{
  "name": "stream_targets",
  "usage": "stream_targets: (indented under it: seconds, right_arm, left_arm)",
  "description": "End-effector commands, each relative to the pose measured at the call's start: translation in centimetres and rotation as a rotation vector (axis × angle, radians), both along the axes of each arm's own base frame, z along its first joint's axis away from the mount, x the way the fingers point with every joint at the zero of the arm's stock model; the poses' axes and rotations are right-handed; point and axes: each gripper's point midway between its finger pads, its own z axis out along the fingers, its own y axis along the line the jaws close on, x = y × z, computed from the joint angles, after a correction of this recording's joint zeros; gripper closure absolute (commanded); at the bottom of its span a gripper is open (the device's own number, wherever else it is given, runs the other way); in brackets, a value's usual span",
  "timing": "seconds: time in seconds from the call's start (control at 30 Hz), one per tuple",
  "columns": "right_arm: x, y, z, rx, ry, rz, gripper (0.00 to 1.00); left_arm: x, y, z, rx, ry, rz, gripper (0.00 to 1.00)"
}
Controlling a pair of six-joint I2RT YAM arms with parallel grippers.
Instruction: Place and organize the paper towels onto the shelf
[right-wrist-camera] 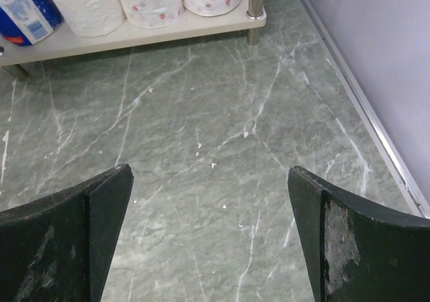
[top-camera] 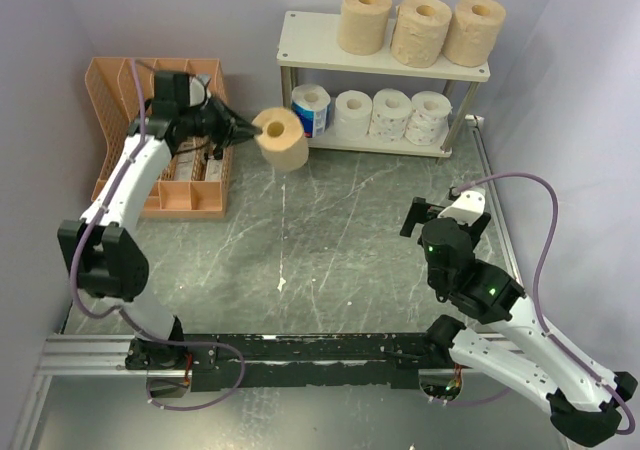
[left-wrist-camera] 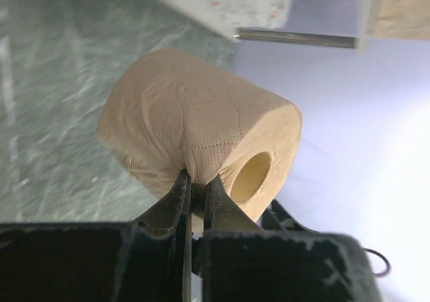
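Observation:
The top board's bare end (top-camera: 309, 40) lies above and outward of my left gripper, so next my left gripper should move up and outward to release the roll there.
My left gripper (top-camera: 248, 128) is shut on a tan-brown paper towel roll (top-camera: 281, 138), pinching its wall and holding it in the air left of the shelf (top-camera: 320, 45). The same roll (left-wrist-camera: 201, 134) fills the left wrist view, hollow core facing right. Three tan rolls (top-camera: 420, 28) stand on the shelf's top board. A blue-wrapped roll (top-camera: 311, 108) and three white rolls (top-camera: 390, 115) stand on the lower board; they also show in the right wrist view (right-wrist-camera: 144, 0). My right gripper (top-camera: 430, 210) is open and empty above the table, right of centre.
An orange mesh file organizer (top-camera: 165, 140) stands at the left, under my left arm. Purple-grey walls close in on the left, back and right. A metal rail (right-wrist-camera: 366, 127) runs along the table's right edge.

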Motion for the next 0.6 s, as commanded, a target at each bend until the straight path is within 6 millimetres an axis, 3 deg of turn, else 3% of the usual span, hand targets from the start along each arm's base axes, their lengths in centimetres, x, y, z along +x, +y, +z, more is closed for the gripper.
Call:
stream_targets:
  seconds: [0.0, 0.03, 0.2, 0.47, 0.57]
  right_arm:
    - [0.2, -0.1, -0.1, -0.002, -0.008, -0.016, 0.0]
    - [0.3, 0.1, -0.2, -0.006, -0.002, -0.014, 0.0]
    - [0.5, 1.1, -0.6, 0.002, 0.018, 0.03, 0.0]
    - [0.5, 1.6, -0.4, 0.02, 0.003, 0.069, 0.0]
    - [0.6, 1.8, -0.6, 0.011, 0.012, 0.073, 0.0]
  left_arm:
    - [0.5, -3.0, 9.8, -0.067, -0.109, -0.092, 0.93]
    - [1.2, -2.9, 11.8, -0.061, -0.142, -0.077, 0.93]
    - [3.4, -2.1, 15.3, -0.052, -0.247, 0.017, 0.93]
    - [7.3, -0.7, 20.0, -0.056, -0.44, 0.173, 0.93]
    - [8.9, -0.9, 20.5, -0.101, -0.47, 0.201, 0.93]
